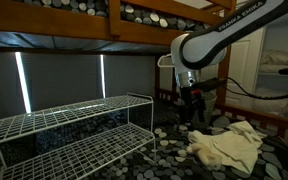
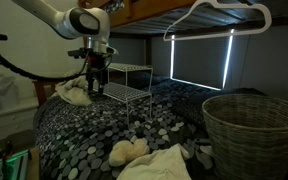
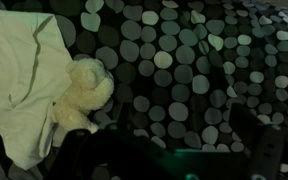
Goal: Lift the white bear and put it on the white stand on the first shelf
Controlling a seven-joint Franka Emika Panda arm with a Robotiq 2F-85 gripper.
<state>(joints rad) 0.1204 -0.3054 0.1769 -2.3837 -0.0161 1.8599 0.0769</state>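
Spotted bedding is all that lies between the dark fingers, so next I need to move my gripper down and to the left in the wrist view, onto the white bear (image 2: 129, 152) (image 3: 82, 95).
The white bear (image 3: 82, 95) is a small cream plush. It lies on the spotted bedding at the edge of a cream cloth (image 3: 24, 70), at the left of the wrist view. My gripper (image 3: 179, 140) is open and empty, with only spotted bedding between its dark fingers, and the bear lies off to its left. In both exterior views the gripper (image 1: 192, 103) (image 2: 94, 85) hangs above the bed near the cloth (image 1: 229, 145) (image 2: 72, 93). The white wire stand (image 1: 74, 115) (image 2: 129, 72) has two tiers and stands apart from the gripper.
A wicker basket (image 2: 254, 125) stands at the bed's near corner. The bear (image 2: 127, 150) and the pale cloth (image 2: 154, 168) lie in front. A white hanger (image 2: 214, 15) hangs overhead. A wooden bunk frame (image 1: 104, 25) runs above the bed.
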